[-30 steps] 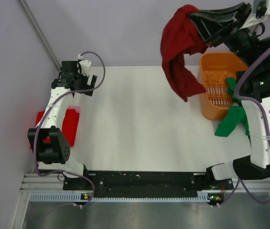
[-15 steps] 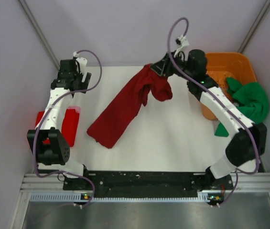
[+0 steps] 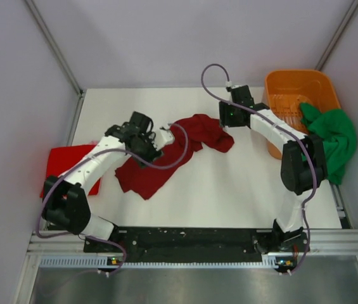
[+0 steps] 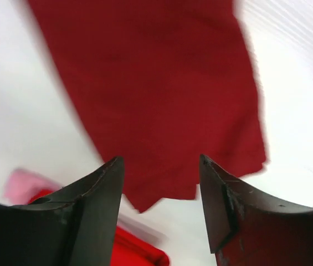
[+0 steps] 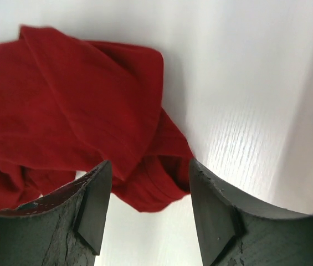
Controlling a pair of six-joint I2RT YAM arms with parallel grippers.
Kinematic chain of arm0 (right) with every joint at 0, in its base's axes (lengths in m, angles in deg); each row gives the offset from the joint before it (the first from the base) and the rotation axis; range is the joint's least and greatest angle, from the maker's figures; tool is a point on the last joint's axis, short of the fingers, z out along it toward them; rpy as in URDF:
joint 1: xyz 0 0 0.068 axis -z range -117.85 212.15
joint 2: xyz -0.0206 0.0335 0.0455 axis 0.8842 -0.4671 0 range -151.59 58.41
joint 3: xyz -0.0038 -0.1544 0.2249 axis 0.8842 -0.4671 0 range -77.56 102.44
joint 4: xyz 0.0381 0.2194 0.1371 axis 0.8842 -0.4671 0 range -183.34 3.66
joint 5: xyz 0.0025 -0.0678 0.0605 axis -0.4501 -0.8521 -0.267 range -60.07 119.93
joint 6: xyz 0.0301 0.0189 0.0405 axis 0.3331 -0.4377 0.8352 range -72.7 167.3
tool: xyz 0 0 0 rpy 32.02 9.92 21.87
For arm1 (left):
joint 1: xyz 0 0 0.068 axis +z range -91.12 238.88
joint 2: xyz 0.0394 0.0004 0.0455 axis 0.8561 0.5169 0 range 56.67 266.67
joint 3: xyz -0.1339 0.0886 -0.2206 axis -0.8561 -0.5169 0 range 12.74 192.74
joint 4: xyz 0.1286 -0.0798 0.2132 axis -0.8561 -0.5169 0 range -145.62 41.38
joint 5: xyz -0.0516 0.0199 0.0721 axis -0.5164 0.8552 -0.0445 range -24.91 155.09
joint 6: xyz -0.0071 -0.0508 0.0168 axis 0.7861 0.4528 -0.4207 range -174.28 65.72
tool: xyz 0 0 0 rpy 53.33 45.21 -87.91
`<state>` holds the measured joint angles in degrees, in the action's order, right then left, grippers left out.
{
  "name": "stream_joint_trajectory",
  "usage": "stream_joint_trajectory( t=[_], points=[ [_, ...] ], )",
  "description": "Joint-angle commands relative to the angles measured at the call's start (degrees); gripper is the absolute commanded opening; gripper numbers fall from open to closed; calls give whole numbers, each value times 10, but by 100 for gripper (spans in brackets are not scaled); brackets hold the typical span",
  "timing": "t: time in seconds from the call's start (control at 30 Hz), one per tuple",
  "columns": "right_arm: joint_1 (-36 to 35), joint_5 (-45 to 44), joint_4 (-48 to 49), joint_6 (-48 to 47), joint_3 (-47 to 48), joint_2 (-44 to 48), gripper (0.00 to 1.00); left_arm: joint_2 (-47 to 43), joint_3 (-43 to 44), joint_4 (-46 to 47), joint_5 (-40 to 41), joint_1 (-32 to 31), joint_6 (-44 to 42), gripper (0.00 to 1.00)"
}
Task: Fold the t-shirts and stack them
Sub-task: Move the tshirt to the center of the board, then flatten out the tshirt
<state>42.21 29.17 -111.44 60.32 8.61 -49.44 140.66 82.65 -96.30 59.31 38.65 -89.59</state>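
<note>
The maroon t-shirt's bunched end (image 3: 222,138) (image 5: 164,169) lies below my right gripper, between its open fingers. Next, the fingers lower around it and close.
The dark maroon t-shirt (image 3: 166,158) lies crumpled in a long strip across the middle of the table. My left gripper (image 3: 155,147) hovers over its left part, open, with nothing between its fingers (image 4: 103,183); in the left wrist view the maroon t-shirt (image 4: 156,94) lies below the left gripper (image 4: 162,160). My right gripper (image 3: 227,119) stands open just above the shirt's bunched right end (image 5: 90,105), apart from it, and the right gripper (image 5: 149,163) is empty. A brighter red t-shirt (image 3: 71,166) lies flat at the table's left edge. A green t-shirt (image 3: 334,136) hangs over the basket.
The orange slotted basket (image 3: 293,85) stands at the back right corner. White walls and metal posts close in the table on three sides. Purple cables loop above both wrists.
The right gripper brought the maroon t-shirt down onto the table and opened, letting it go. The left arm swung from the back left to over the shirt, its jaws narrowing somewhat.
</note>
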Motion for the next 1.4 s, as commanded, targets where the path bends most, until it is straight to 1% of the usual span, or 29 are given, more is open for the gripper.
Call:
stream_joint_trajectory(
  t=[0.0,0.1,0.17,0.27,0.3,0.33,0.37,0.43,0.47,0.5,0.53,0.57,0.7,0.8,0.87,0.9,0.97,1.07,1.23,1.37],
  points=[
    [-2,-32,-6,-27,-49,26,57,-8,-94,-96,-22,-90,-42,64],
    [-2,-33,-8,-30,-59,1,61,1,-144,-85,-13,-134,-39,71],
    [-2,-37,-9,-32,-56,-20,62,9,-165,-61,0,-142,-34,76],
    [-2,-40,-10,-31,-50,-52,62,25,-181,-27,27,-142,-18,77],
    [-1,-38,-9,-30,-50,-59,60,32,-185,-15,33,-142,-13,77],
    [-2,-36,-9,-31,-50,-67,56,38,-189,-3,38,-141,-6,75],
    [-2,-32,-9,-31,-49,-74,47,45,-194,8,43,-142,-4,71],
    [2,-30,-7,-30,-50,-76,30,54,-206,31,52,-142,-3,44],
    [5,-28,-7,-27,-51,-75,24,59,-213,42,72,-141,-2,33],
    [8,-23,-8,-26,-50,-73,15,61,-217,50,81,-140,-1,21],
    [13,-16,-7,-22,-53,-64,7,64,-218,56,89,-138,0,5],
    [19,-9,-6,-19,-55,-56,0,64,-217,60,98,-134,3,0],
    [45,6,-4,-10,-53,6,0,43,-190,67,114,-105,14,0],
    [53,6,-4,-16,-42,72,0,0,-143,60,143,-62,23,0],
    [52,3,-4,-26,-31,120,0,-28,-82,25,134,-26,30,0],
    [52,-1,-4,-29,-25,142,0,-36,-26,2,126,-4,34,0],
    [54,-13,-4,-36,-13,192,0,-48,54,-49,112,32,44,0],
    [55,-35,1,-52,4,265,0,-67,147,-91,112,76,46,0],
    [57,-51,27,-83,7,395,0,-97,266,-123,148,110,58,0],
    [56,-46,48,-105,0,480,0,-116,350,-114,206,137,67,0]
  ],
)
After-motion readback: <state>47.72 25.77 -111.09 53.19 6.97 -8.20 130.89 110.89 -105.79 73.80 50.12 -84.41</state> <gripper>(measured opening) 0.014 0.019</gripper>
